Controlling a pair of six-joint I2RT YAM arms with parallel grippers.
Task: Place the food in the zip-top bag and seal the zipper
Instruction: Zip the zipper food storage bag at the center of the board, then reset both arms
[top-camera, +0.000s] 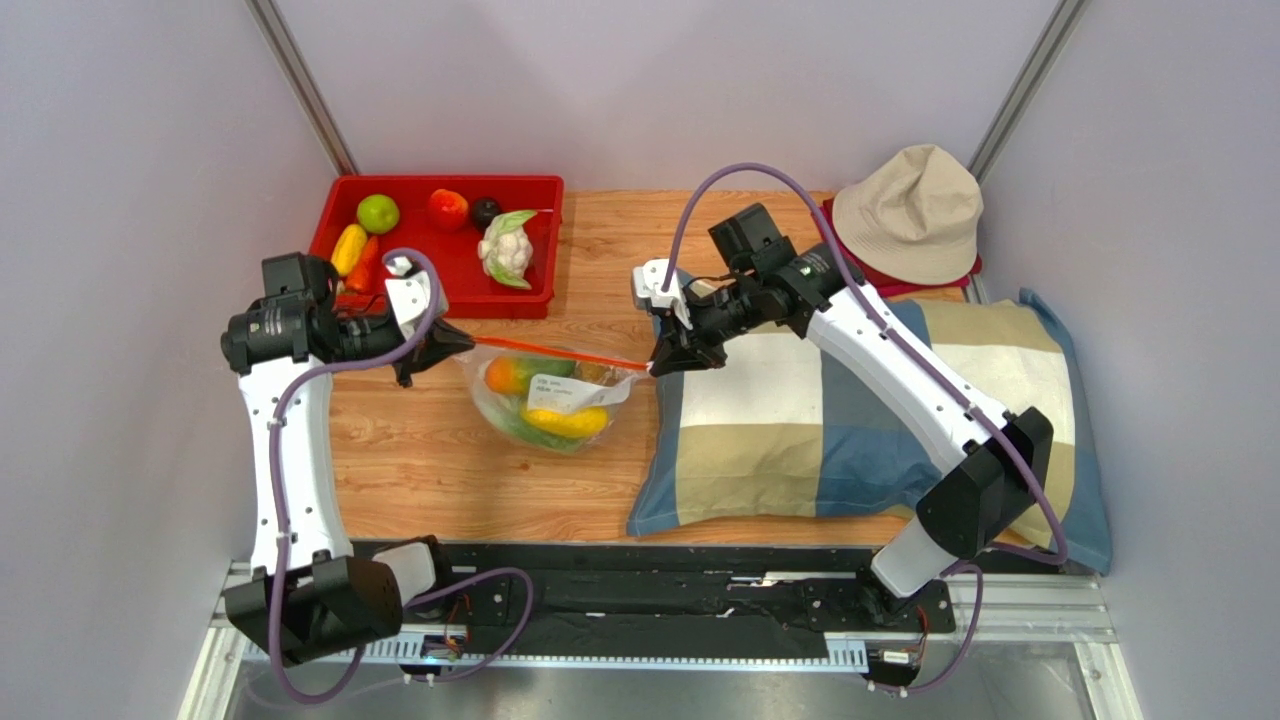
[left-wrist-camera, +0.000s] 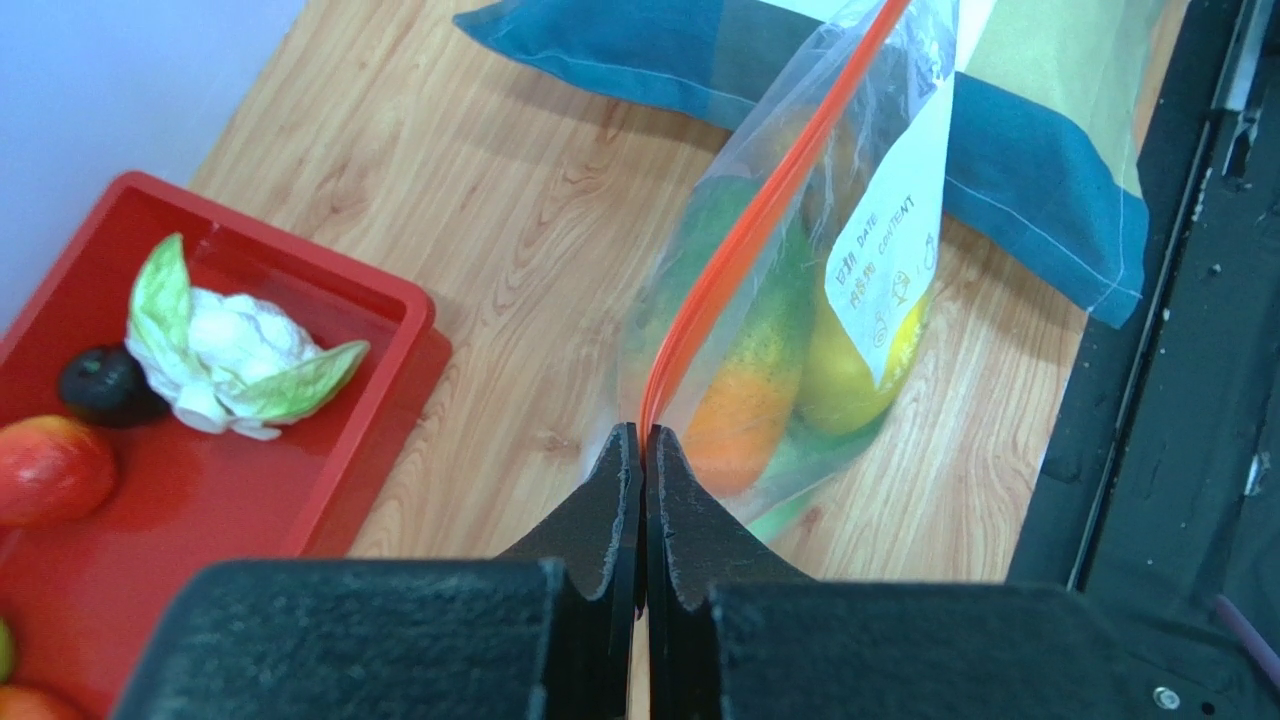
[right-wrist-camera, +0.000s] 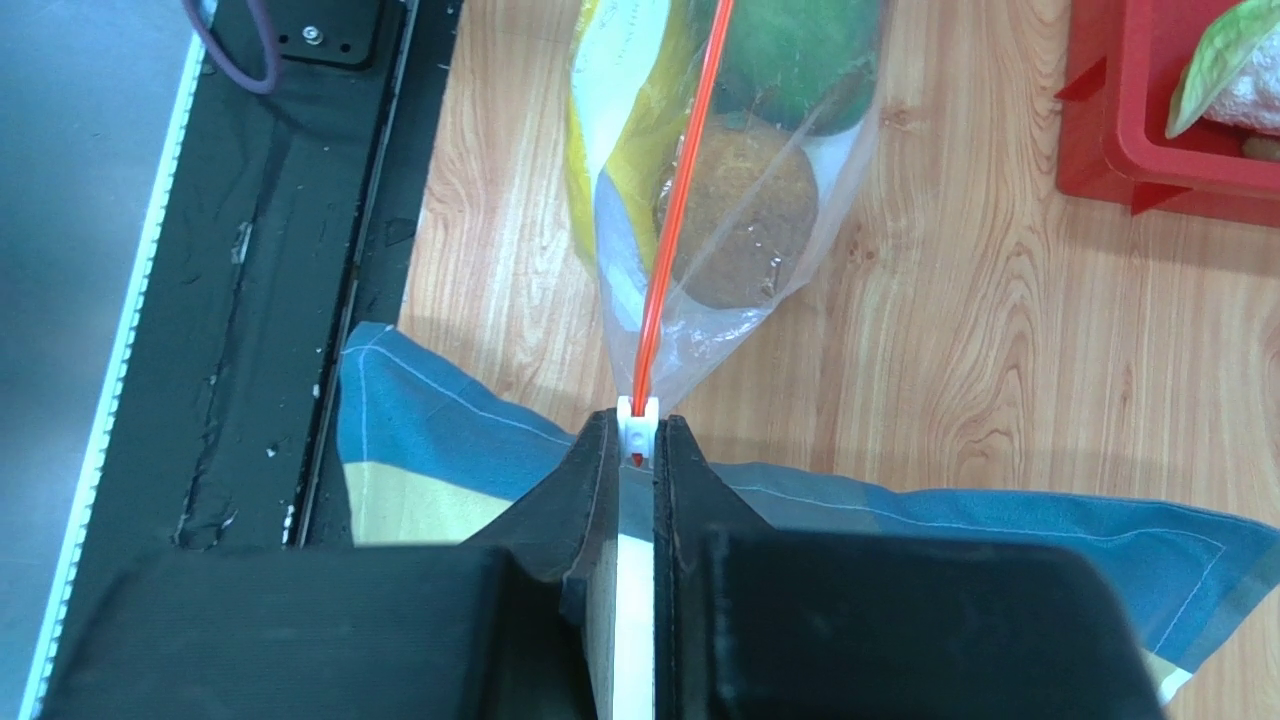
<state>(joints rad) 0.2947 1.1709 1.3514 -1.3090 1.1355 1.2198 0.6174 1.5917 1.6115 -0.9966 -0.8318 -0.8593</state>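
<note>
I should move my right gripper down and outward to the bare wood beside the red tray, to release the white slider tab (right-wrist-camera: 640, 411).
The zip-top bag (top-camera: 529, 432) hangs over the wooden table, stretched between my two grippers, with orange, green and yellow food (left-wrist-camera: 747, 408) inside. Its orange-red zipper (top-camera: 564, 354) runs taut from one gripper to the other. My left gripper (left-wrist-camera: 645, 438) is shut on the left end of the zipper strip (left-wrist-camera: 759, 218). At the other end, my right gripper (right-wrist-camera: 642, 428) is shut on the white slider tab (right-wrist-camera: 640, 411), above the pillow's left edge. More food lies in the red tray (top-camera: 451, 306): a cauliflower (top-camera: 508, 248), a green piece, a yellow pepper, a red and a dark one.
A checked pillow (top-camera: 887, 420) covers the right half of the table, its left edge under the right gripper. A beige hat (top-camera: 909, 210) sits at the back right. The black base rail (top-camera: 661, 593) runs along the near edge.
</note>
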